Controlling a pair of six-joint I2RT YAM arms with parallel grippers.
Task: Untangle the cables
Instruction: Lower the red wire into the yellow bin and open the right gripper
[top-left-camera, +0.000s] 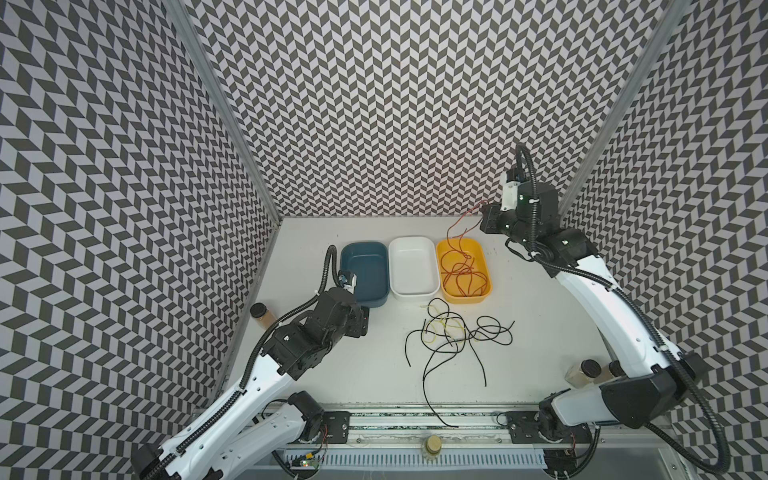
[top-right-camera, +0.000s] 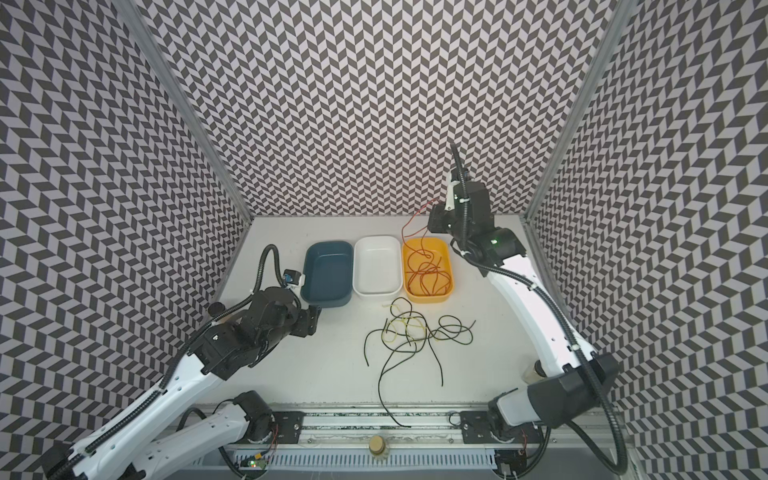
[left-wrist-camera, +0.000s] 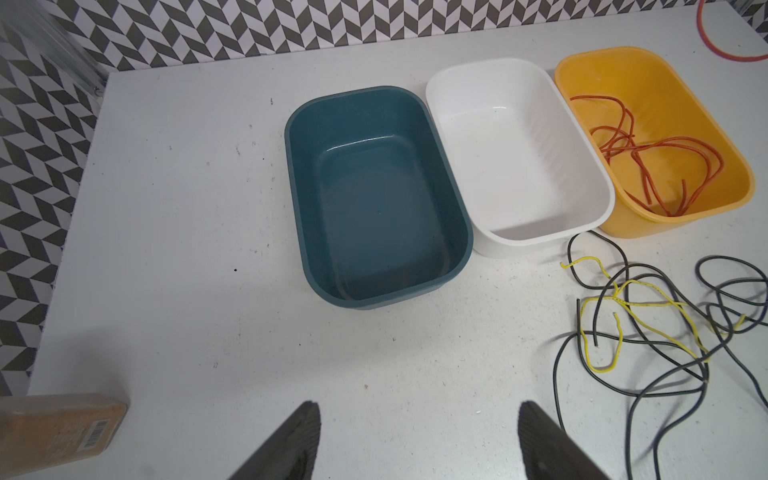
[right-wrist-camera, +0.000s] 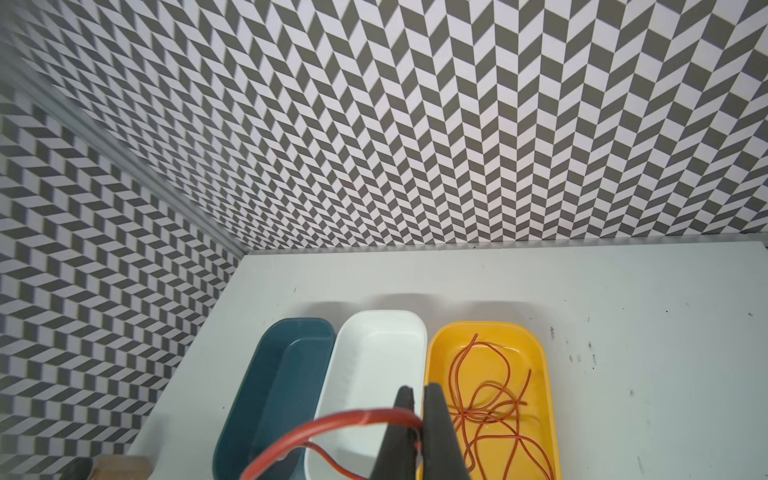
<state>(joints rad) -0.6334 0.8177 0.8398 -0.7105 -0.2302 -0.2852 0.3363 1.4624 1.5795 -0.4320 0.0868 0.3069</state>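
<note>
The orange-red cable in my right gripper, tilting downward, goes down into the yellow tray (top-left-camera: 487, 274) (right-wrist-camera: 494, 392) for release next, as that tray lies below the raised gripper.
A tangle of black cables (top-left-camera: 451, 332) (top-right-camera: 409, 332) lies on the white table in front of the trays, with a pale yellow cable (top-left-camera: 446, 324) (left-wrist-camera: 582, 262) woven through it. Orange-red cables (top-left-camera: 461, 272) lie coiled in the yellow tray (top-left-camera: 487, 274) (left-wrist-camera: 665, 70). My right gripper (top-left-camera: 486, 218) (right-wrist-camera: 419, 388) hangs above that tray's back right corner, shut on an orange-red cable (right-wrist-camera: 332, 419) that droops down into the tray. My left gripper (top-left-camera: 362, 322) (left-wrist-camera: 419, 409) is open and empty well above the table, by the blue tray's front corner and left of the tangle.
A blue tray (top-left-camera: 363, 244) and a white tray (top-left-camera: 411, 239) stand empty, left of the yellow one. One black cable end trails over the front rail (top-left-camera: 440, 419). Jars stand at the left wall (top-left-camera: 259, 313), by the right arm (top-left-camera: 586, 372) and on the rail (top-left-camera: 432, 446).
</note>
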